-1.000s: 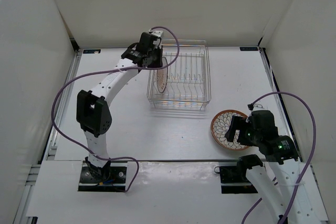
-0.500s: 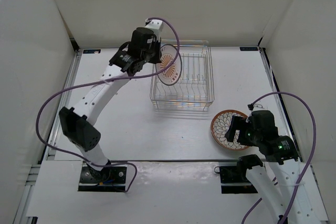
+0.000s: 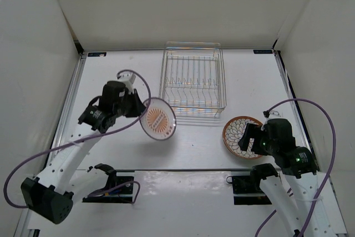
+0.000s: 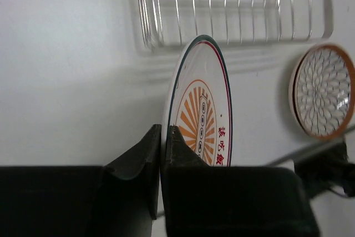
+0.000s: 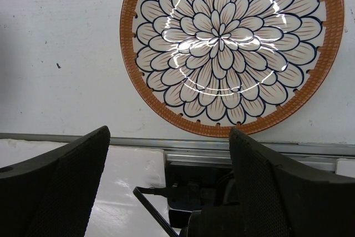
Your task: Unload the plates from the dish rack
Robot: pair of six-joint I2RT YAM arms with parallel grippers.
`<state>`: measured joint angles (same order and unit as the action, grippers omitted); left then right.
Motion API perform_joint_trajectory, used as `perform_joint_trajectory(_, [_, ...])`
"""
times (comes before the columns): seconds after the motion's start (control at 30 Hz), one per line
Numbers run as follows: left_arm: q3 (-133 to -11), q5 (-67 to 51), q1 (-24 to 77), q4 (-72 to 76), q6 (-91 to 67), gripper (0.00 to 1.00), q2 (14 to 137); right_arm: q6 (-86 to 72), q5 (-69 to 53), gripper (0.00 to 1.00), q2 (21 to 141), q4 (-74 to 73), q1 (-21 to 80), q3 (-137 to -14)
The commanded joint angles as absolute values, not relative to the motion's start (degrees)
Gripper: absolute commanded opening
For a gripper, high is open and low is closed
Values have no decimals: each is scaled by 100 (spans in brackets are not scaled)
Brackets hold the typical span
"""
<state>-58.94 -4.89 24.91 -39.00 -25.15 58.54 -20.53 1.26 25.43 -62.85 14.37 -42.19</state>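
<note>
The left gripper draws the tilted pale plate (image 4: 204, 109) back toward the metal bar next, then lowers it onto the table.
My left gripper (image 3: 142, 112) is shut on the rim of a pale plate with a dark rim and an orange sunburst centre (image 3: 158, 119). It holds the plate tilted on edge above the table, front-left of the dish rack (image 3: 193, 84). In the left wrist view the pale plate (image 4: 204, 109) rises from between the jaws of my left gripper (image 4: 163, 132), with the wire rack (image 4: 233, 9) beyond it holding no plates. A plate with a reddish-brown rim and white petals (image 3: 238, 136) lies flat at the right. My right gripper (image 3: 250, 138) hangs open at the petal plate's (image 5: 230, 48) near edge, holding nothing.
White walls enclose the table on three sides. A metal rail (image 5: 83, 140) runs along the table's near edge, with the arm bases in front of it. Purple cables (image 3: 52, 154) loop from both arms. The petal plate (image 4: 323, 90) also shows at the right of the left wrist view.
My left arm lifted the pale plate out of the rack and carried it toward the near left. The rack rocked and settled. My right arm stayed still.
</note>
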Motion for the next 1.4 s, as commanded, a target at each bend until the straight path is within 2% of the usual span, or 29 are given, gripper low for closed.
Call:
perform_joint_trajectory(0.0, [-4941, -1818, 2426, -3490, -3408, 1, 5303, -1986, 88, 89, 2461, -6126, 1459, -4201])
perform_joint_trajectory(0.03, [-4496, -1932, 2417, -3463, -3480, 1, 5213, -1978, 97, 89, 2417, -6126, 1459, -4210])
perform_joint_trajectory(0.27, [-3490, -2144, 2286, -3507, -3525, 5, 4772, -1986, 97, 89, 2373, -6135, 1441, -4210])
perform_joint_trajectory(0.37, [-2982, -2424, 1917, -3349, -3454, 5, 4825, -1978, 88, 89, 2391, -6161, 1459, -4201])
perform_joint_trajectory(0.5, [-2602, -2970, 1433, -2962, -3384, 17, 5070, -1978, 105, 89, 2408, -6135, 1468, -4201])
perform_joint_trajectory(0.57, [-2540, -2927, 1283, -3005, -3157, 23, 5203, -1977, 88, 89, 2408, -6135, 1459, -4192])
perform_joint_trajectory(0.6, [-2531, -2875, 1248, -3032, -3094, 30, 5238, -1986, 105, 89, 2417, -6135, 1459, -4201])
perform_joint_trajectory(0.67, [-2575, -2777, 1108, -3129, -2867, 33, 5396, -1986, 88, 89, 2443, -6143, 1442, -4192])
perform_joint_trajectory(0.77, [-2628, -2768, 1072, -3173, -2769, 45, 5511, -1978, 79, 89, 2496, -6161, 1450, -4201])
perform_joint_trajectory(0.87, [-2566, -2681, 1055, -3182, -2663, 63, 5476, -1978, 88, 89, 2496, -6144, 1441, -4201])
perform_joint_trajectory(0.93, [-2584, -2619, 1063, -3313, -2602, 100, 5458, -1977, 79, 89, 2514, -6144, 1433, -4201])
perform_joint_trajectory(1.23, [-3278, -1899, 1063, -4262, -2110, 100, 5054, -1986, 88, 89, 2470, -6143, 1441, -4184])
perform_joint_trajectory(1.37, [-3997, -1828, 1063, -4893, -1583, 100, 4790, -1995, 88, 89, 2487, -6135, 1433, -4184])
